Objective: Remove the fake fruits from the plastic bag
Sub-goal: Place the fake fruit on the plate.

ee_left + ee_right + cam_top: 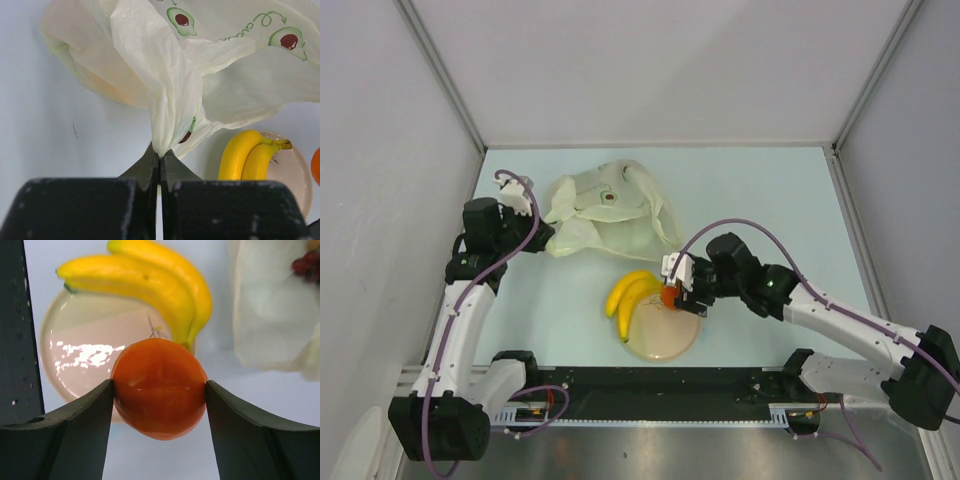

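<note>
The robot's right gripper should move back toward the bananas and lower the orange [670,296], then let it go on the bare plate beside them, as that plate is below and back.
The pale crinkly plastic bag [605,212] with avocado prints lies at the back of the table. My left gripper [159,156] is shut on a bunched fold of the bag [170,95]. A yellow banana bunch [631,294] rests half on the beige plate [665,338]. My right gripper [159,389] is shut on a glossy orange [159,388], held over the plate's [85,365] back edge. The orange [670,296] shows at the fingers in the top view. Dark red grapes [307,265] peek from the bag [272,315] in the right wrist view.
Grey walls close the table on three sides. The arm bases and a black rail [660,385] run along the near edge.
</note>
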Tool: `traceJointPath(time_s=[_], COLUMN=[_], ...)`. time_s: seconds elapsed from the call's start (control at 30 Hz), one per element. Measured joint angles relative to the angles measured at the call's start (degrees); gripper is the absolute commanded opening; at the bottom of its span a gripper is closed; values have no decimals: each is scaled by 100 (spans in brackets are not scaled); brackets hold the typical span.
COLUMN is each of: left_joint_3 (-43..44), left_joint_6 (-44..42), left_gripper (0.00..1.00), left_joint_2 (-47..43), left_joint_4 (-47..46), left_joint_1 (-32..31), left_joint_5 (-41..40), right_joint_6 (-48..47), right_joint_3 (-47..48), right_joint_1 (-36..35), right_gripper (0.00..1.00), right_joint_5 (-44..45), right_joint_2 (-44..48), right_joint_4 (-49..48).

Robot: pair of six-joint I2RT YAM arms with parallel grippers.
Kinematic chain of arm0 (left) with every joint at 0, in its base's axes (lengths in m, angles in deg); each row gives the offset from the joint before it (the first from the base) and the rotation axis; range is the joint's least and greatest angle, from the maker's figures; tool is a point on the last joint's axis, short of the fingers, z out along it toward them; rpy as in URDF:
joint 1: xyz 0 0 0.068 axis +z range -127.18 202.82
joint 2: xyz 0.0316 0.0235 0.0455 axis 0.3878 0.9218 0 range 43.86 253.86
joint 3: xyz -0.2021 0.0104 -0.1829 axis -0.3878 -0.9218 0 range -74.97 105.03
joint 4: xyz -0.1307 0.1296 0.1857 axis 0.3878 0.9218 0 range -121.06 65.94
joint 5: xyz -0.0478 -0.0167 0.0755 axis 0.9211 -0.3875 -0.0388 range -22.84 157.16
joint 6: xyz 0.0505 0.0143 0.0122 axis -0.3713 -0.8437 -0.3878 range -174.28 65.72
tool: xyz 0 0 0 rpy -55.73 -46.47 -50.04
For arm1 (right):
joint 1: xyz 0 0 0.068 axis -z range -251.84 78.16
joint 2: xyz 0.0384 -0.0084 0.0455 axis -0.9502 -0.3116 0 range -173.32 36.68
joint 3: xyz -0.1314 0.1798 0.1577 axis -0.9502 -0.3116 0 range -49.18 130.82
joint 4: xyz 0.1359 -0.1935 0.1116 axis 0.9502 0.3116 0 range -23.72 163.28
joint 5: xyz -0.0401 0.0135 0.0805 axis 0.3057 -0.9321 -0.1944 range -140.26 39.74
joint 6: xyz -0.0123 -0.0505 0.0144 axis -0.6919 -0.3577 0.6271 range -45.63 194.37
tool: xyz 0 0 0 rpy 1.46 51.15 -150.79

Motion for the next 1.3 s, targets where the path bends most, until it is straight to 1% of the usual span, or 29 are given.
traceJointPath(time_s=[0.07,0.27,0.4,0.53,0.93,1.13,1.3], left_joint_3=[0,0,0,0,0,0,0], left_joint_6=[9,52,55,57,50,52,57], left_gripper=[0,0,0,0,0,0,0], left_joint_2=[0,-9,-50,-85,-243,-267,-247], left_joint_4=[2,11,13,13,129,144,144], left_joint_1=[-24,-210,-225,-227,-234,-234,-234], left_joint_5=[-2,39,42,42,28,31,81], right_joint_6=[-26,-181,-297,-358,-337,-142,-11], right_joint_3=[-225,-1054,-1246,-1390,-1528,-1530,-1528], right_joint_1=[-66,-487,-494,-490,-511,-616,-688], right_gripper=[0,0,0,0,0,0,0], right_joint_5=[138,765,1088,1226,1244,1207,846], right_joint_2=[118,636,647,643,632,619,348], right_joint_4=[114,63,-68,-271,-584,-785,-1215])
